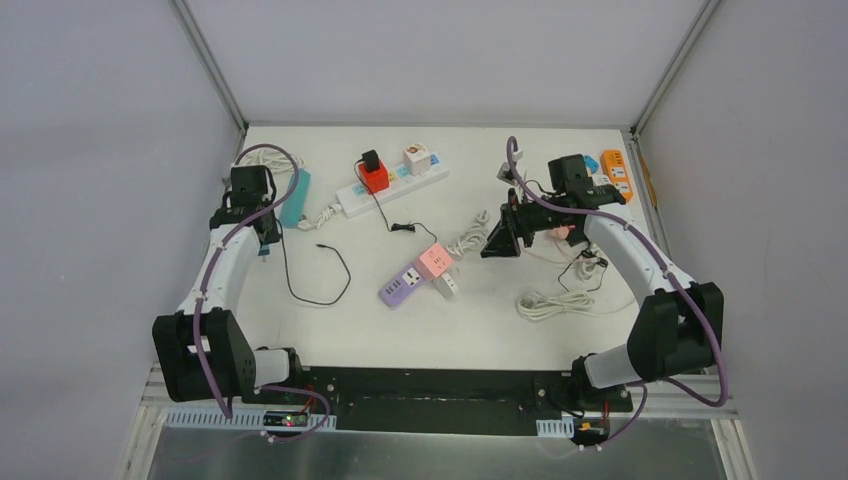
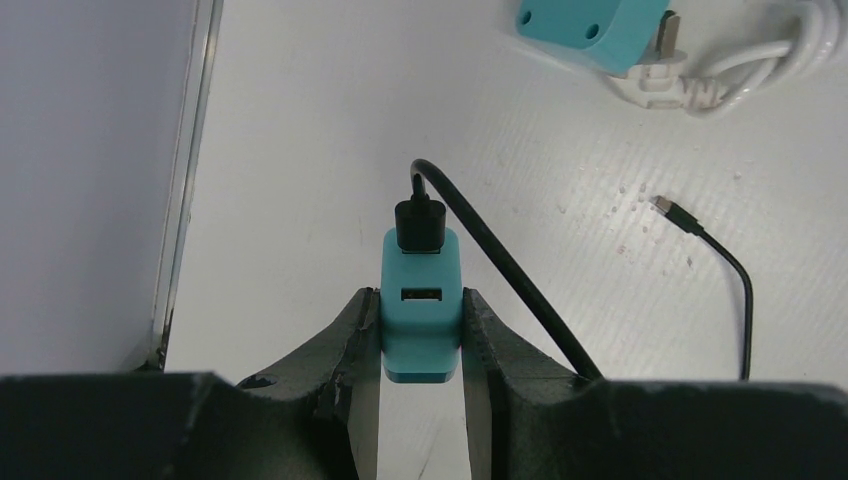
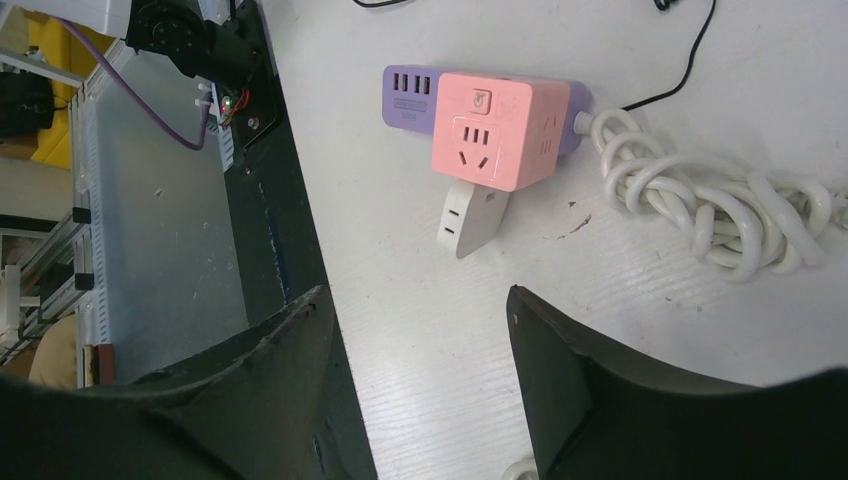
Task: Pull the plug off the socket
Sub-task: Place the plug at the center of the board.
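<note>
The robot's left gripper needs to move down next toward the bare tabletop below it and release the teal USB charger plug (image 2: 421, 335). The plug already sits apart from the socket strip.
My left gripper (image 2: 421, 300) is shut on a teal USB charger plug (image 2: 421, 335), near the table's left edge (image 1: 262, 240). A black USB connector (image 2: 421, 225) sits in the charger's far end, and its black cable (image 2: 505, 275) trails right across the table. The teal socket strip (image 2: 585, 28) lies apart from the charger, farther off to the right; it also shows in the top view (image 1: 296, 198). My right gripper (image 3: 420, 300) is open and empty, hovering over the table (image 1: 497, 243) short of a pink cube socket (image 3: 495, 130).
The pink cube sits on a purple strip (image 3: 410, 95), with a white adapter (image 3: 470, 215) and a coiled white cord (image 3: 710, 210) beside it. A white power strip (image 1: 400, 184) carrying a red plug (image 1: 374, 177) lies at the back. Orange sockets (image 1: 615, 170) are at the back right.
</note>
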Motion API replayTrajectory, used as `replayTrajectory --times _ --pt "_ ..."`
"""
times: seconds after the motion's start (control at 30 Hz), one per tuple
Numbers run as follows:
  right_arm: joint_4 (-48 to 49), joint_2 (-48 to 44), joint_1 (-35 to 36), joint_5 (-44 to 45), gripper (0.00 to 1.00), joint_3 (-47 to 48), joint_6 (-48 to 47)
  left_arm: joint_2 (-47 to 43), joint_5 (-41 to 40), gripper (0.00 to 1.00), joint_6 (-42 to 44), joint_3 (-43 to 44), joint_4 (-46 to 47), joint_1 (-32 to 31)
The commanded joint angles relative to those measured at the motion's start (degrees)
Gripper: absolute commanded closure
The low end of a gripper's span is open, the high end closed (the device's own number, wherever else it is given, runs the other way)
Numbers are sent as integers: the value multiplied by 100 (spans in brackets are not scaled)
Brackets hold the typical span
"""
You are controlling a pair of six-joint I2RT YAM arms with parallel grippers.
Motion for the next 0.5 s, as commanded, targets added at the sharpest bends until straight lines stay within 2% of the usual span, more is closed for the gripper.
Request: replayTrajectory --times 0.0,0.27,0.37,0.47 --pt "15 95 125 -55 33 18 -256 323 -632 100 -321 -34 351 67" --pt "-131 166 182 -46 33 90 -400 1445 -1283 100 -591 311 141 204" --pt "-169 167 182 -70 33 104 -410 1657 -1424 84 -622 412 2 198" --pt "-177 174 183 -70 33 111 -410 1648 -1423 51 -604 459 -104 200"
